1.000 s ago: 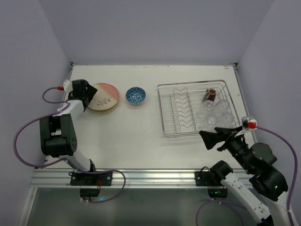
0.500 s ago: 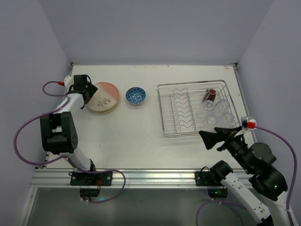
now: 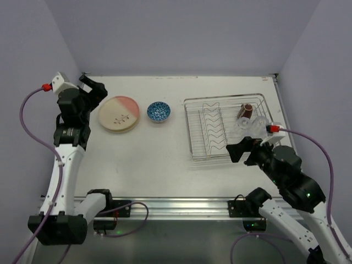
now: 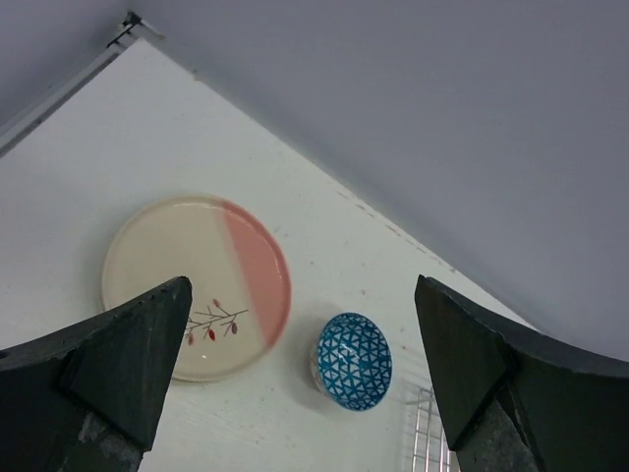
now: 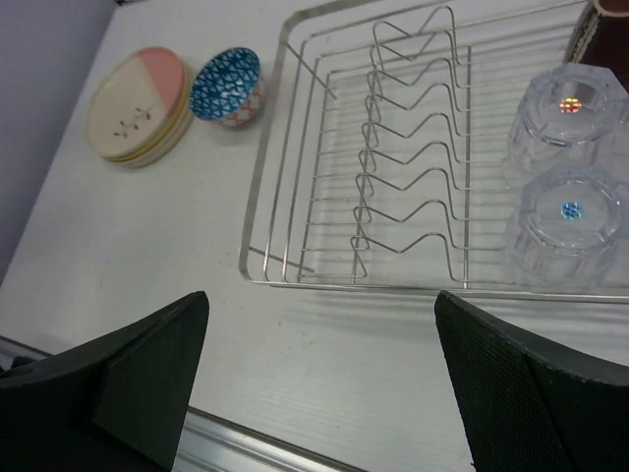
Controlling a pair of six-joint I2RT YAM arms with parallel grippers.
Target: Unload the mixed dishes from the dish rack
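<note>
Tumblers crowd the near end of the rack (image 3: 190, 132). My right gripper moves outward over it next, past the tumblers, and lowers around the dark brown mug's sides.
A stack of cream plates (image 3: 118, 114), the top one part pink with a sprig, lies on the table at the left. Beside it stands the small blue-patterned bowl (image 3: 158, 111). The silver wire dish rack (image 3: 190, 132) sits at the right. Its far right part holds a dark brown mug (image 3: 246, 111) and clear tumblers (image 3: 254, 130). My left gripper (image 3: 97, 88) hangs open and empty above the table, left of the plates (image 4: 197, 285) and bowl (image 4: 354, 361). My right gripper (image 3: 242, 150) is open and empty over the rack's near edge (image 5: 257, 206), with tumblers (image 5: 575, 108) ahead to the right.
Pale purple-grey walls close the table on the left, back and right. An aluminium rail (image 3: 176, 204) runs along the near edge, with both arm bases on it. The zigzag dividers (image 5: 413, 147) in the rack's middle hold nothing.
My left gripper has lifted away from the plates and drawn back to the left. My right gripper has moved forward and a little left, up to the rack's near edge.
</note>
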